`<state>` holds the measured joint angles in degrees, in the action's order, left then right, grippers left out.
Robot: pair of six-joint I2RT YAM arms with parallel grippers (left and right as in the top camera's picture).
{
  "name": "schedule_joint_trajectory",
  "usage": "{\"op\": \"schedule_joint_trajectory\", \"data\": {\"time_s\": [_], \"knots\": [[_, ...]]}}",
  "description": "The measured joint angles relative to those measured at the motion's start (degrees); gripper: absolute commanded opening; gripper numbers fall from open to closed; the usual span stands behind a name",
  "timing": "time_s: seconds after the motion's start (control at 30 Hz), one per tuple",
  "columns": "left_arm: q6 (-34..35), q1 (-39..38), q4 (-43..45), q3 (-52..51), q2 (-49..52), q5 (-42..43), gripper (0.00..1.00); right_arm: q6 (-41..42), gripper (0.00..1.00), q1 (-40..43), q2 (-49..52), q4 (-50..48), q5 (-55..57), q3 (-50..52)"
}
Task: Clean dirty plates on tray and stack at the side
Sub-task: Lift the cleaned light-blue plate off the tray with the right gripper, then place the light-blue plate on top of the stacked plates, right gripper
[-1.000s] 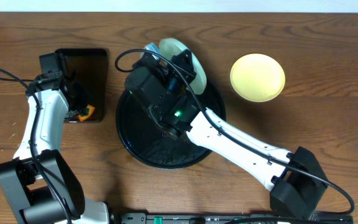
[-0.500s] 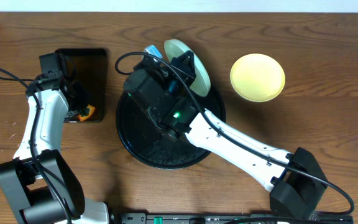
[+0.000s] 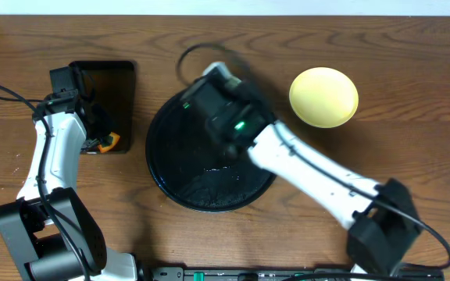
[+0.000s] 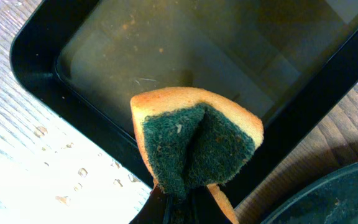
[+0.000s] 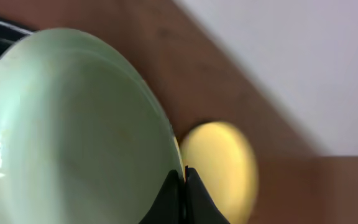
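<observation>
I should next swing my right gripper past the yellow plate (image 3: 323, 97), turn it to lower the tilted mint-blue plate flat onto the yellow one and let go, because the yellow one lies clear beside the tray.
My right gripper (image 5: 183, 182) is shut on the rim of a pale mint-blue plate (image 5: 73, 143) and holds it tilted on edge. In the overhead view my right arm hides this plate above the far part of the round black tray (image 3: 170, 176). The pale yellow plate (image 3: 323, 97) lies on the table to the right of the tray and shows behind the held plate in the right wrist view (image 5: 219, 162). A second mint-blue plate is not in view. My left gripper (image 4: 188, 208) is shut on a sponge (image 4: 194, 146) with a green face and orange back.
A small black rectangular tray (image 3: 108, 78) with brownish liquid (image 4: 216, 56) lies left of the round tray, under the sponge. Water drops lie on the table beside it (image 4: 61, 180). The round tray's rim shows at the corner of the left wrist view (image 4: 344, 199).
My right wrist has swung to the right over the tray's far edge. The mint-blue plate, seen earlier beside it, is now hidden under the arm. The left arm has not moved.
</observation>
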<state>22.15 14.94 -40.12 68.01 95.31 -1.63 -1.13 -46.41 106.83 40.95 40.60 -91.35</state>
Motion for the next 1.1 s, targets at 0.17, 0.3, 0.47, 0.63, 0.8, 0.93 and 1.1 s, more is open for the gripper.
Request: {"op": "schedule_joint_trajectory", "data": {"time_s": [0.17, 0.3, 0.47, 0.63, 0.8, 0.93, 1.1], "knots": [[-0.15, 0.0, 0.02, 0.0, 0.0, -0.02, 0.08, 8.13, 0.01, 13.03, -4.96, 2.1, -25.99, 0.0], [-0.15, 0.0, 0.02, 0.0, 0.0, 0.0, 0.08, 11.5, 0.01, 26.14, -7.91, 3.5, -43.41, -0.07], [-0.15, 0.0, 0.02, 0.0, 0.0, 0.0, 0.08, 13.18, 0.01, 40.98, -7.65, 7.63, -57.64, -0.09], [-0.15, 0.0, 0.02, 0.0, 0.0, 0.0, 0.08, 13.79, 0.01, 51.34, -6.23, 9.14, -61.42, -0.09], [-0.15, 0.0, 0.02, 0.0, 0.0, 0.0, 0.08, 14.8, 0.01, 58.58, -3.54, 7.69, -58.84, 0.42], [-0.15, 0.0, 0.07, 0.0, 0.0, 0.0, 0.08, 15.74, 0.01, 60.63, -0.87, 5.22, -57.22, 1.01], [-0.15, 0.0, 0.04, 0.0, 0.0, 0.02, 0.08, 16.44, 0.27, 60.28, 2.69, 2.95, -57.05, 1.2]]}}
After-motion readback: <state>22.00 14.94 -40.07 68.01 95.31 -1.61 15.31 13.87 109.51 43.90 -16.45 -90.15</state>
